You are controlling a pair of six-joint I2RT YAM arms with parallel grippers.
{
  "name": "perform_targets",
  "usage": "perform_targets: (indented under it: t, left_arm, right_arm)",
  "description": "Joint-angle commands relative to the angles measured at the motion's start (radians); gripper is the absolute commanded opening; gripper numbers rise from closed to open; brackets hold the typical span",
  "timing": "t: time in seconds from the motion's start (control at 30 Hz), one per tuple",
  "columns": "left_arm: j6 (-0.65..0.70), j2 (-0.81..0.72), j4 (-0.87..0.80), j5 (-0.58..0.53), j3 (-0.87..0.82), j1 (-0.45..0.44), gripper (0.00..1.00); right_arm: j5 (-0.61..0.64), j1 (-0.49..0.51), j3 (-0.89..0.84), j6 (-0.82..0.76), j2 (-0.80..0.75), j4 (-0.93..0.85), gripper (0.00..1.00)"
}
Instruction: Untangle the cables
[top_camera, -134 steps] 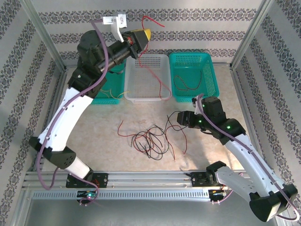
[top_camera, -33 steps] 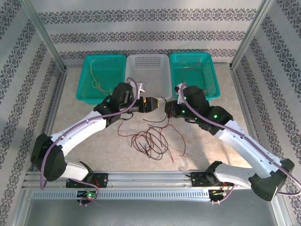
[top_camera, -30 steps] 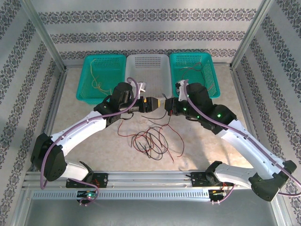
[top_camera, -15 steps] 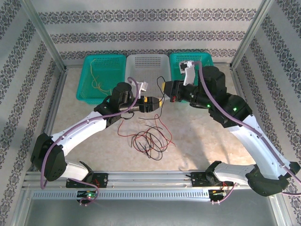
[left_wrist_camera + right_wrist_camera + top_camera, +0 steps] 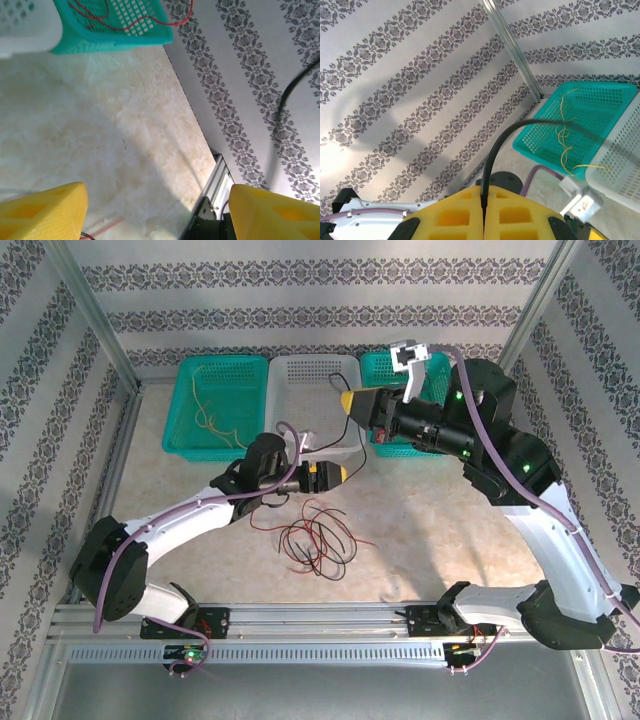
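The right gripper goes outward, then down, and releases next: the white basket (image 5: 312, 375) (image 5: 621, 157) lies further outward than it, the black cable's end still dangling short of the basket's near rim.
A tangle of thin red and black cables (image 5: 318, 538) lies on the table in front of the arms. My right gripper (image 5: 348, 400) is raised high, still short of the white basket (image 5: 312, 375), and is shut on a black cable (image 5: 345, 375). In the right wrist view that black cable (image 5: 492, 150) comes out from between the closed yellow fingers (image 5: 520, 215) and arcs away to the right. My left gripper (image 5: 335, 475) is low over the table just behind the tangle. Its yellow fingers (image 5: 42, 210) stand wide apart with nothing between them, and a red wire end (image 5: 107, 226) lies below them.
A teal basket (image 5: 190, 410) at the back left holds yellow wires. Another teal basket (image 5: 440, 365) with red wires sits at the back right, partly behind my right arm. Patterned walls and metal posts close in the sides, and an aluminium rail (image 5: 320, 618) runs along the near edge.
My right gripper has lifted up and back from table height, carrying the black cable out of the tangle. My left gripper has opened wider and dropped a long way toward the tangle.
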Motion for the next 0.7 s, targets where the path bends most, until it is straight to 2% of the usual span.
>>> perform_targets:
  t: [0.0, 0.2, 0.3, 0.67]
  left_arm:
    - [-0.057, -0.013, 0.093, 0.021, -0.048, -0.012, 0.72]
    - [0.039, -0.102, -0.111, -0.085, -0.083, -0.007, 0.65]
    - [0.034, -0.166, -0.142, -0.141, -0.114, -0.001, 0.65]
    - [0.086, -0.493, -0.396, -0.423, -0.162, 0.002, 0.78]
  right_arm:
    - [-0.023, -0.009, 0.047, -0.029, 0.027, 0.030, 0.00]
    - [-0.012, -0.045, 0.132, -0.055, 0.086, 0.032, 0.00]
    - [-0.009, -0.080, 0.148, -0.041, 0.121, 0.018, 0.00]
    - [-0.034, -0.192, 0.243, -0.057, 0.321, -0.034, 0.00]
